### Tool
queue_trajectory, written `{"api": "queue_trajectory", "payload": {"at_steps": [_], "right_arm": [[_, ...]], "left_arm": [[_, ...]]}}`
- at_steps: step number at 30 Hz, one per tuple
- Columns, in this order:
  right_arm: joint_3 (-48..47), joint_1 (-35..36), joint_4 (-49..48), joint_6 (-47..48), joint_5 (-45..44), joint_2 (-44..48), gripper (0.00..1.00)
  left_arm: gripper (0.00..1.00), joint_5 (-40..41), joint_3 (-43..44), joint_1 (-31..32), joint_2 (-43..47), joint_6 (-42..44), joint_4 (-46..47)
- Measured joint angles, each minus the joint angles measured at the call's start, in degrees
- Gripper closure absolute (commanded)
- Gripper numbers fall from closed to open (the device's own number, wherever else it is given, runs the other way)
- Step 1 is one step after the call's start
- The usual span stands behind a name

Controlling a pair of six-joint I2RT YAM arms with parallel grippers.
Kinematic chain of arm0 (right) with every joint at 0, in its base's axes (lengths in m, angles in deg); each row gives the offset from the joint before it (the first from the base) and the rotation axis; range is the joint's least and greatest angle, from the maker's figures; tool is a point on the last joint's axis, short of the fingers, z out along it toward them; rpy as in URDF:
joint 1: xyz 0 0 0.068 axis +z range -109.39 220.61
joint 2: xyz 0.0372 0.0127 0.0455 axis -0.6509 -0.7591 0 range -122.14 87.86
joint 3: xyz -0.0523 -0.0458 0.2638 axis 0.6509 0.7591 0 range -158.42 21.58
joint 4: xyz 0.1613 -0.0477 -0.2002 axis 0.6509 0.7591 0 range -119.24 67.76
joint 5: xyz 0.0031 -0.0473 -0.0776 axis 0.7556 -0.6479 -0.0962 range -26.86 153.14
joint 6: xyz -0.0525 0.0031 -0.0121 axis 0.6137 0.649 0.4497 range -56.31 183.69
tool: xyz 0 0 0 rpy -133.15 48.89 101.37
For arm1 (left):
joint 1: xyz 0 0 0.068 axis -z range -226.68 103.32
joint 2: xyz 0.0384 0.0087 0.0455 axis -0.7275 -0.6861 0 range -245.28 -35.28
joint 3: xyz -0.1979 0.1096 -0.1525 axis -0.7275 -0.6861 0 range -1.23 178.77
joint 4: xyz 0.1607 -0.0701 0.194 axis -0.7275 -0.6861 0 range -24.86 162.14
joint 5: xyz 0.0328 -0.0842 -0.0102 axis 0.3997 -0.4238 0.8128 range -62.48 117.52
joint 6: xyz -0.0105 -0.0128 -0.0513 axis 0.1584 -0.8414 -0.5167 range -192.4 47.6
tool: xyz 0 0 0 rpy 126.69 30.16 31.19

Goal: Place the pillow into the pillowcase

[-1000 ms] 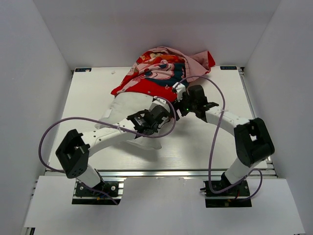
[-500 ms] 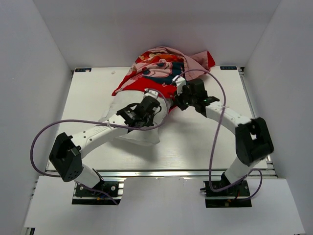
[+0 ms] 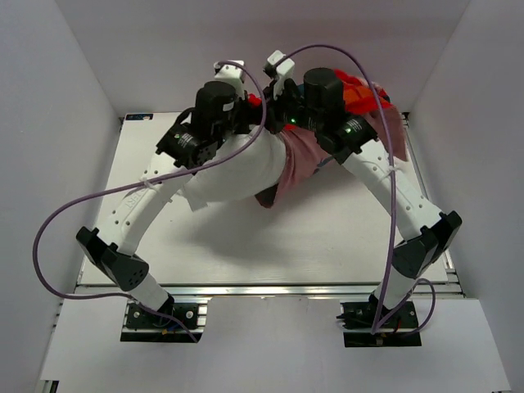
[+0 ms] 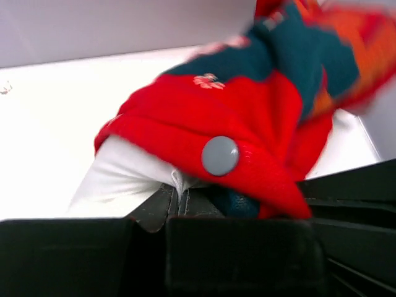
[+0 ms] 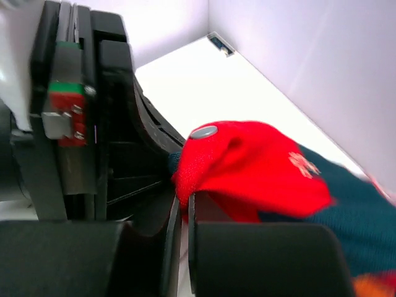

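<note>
My right gripper lowers the pillowcase's rim to the left in the top view, over the pillow's bare part (image 3: 235, 170), next and releases it, since that part hangs there below.
Both arms are raised toward the back wall with the bundle hanging between them. The white pillow (image 3: 233, 172) hangs below my left gripper (image 3: 252, 100), its upper end inside the red pillowcase (image 3: 299, 155), whose pale pink inside droops to the right. In the left wrist view my left gripper (image 4: 179, 197) is shut on a white seam of the pillow (image 4: 124, 179), and the pillowcase (image 4: 247, 111) edge with a grey snap drapes over the fingers. My right gripper (image 5: 184, 204) is shut on the red pillowcase (image 5: 260, 173) rim, close beside the left gripper.
The white table (image 3: 327, 229) lies below the hanging bundle. White walls enclose the left, right and back. Purple cables (image 3: 57, 221) loop off both arms. In the right wrist view the left gripper's black body (image 5: 80, 124) fills the left side.
Both arms have swung up and back, lifting pillow and pillowcase off the table. The right gripper, open a second ago, has shut on the pillowcase rim.
</note>
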Motion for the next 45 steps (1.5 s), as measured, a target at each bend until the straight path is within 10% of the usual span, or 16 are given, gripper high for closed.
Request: {"api": "queue_trajectory", "payload": {"at_steps": [14, 19, 27, 33, 38, 45], "right_arm": [[-2.36, -4.28, 5.46, -11.45, 13.42, -3.74, 1.0], [-6.58, 3.56, 8.28, -14.64, 13.0, -6.12, 1.0], [-13.25, -2.4, 7.1, -21.09, 12.52, -11.37, 1.0], [-17.88, -2.99, 6.36, -24.24, 14.58, -10.95, 1.0], [-15.06, -2.38, 7.1, -25.14, 15.39, -10.36, 1.0], [-10.49, -2.51, 8.87, -21.86, 13.42, -10.43, 1.0]], "left_arm": [[1.0, -11.21, -37.9, -9.79, 13.94, -8.55, 25.77], [1.0, -14.38, -40.5, -11.28, 11.1, -12.39, 32.81], [1.0, -19.96, -45.29, -11.65, 15.39, -19.76, 44.7], [1.0, -22.8, -58.71, -11.58, 26.36, -34.95, 61.86], [1.0, -24.28, -63.1, -10.23, 18.03, -49.77, 78.27], [0.9, -22.88, -63.04, -11.43, 13.79, -52.59, 74.6]]}}
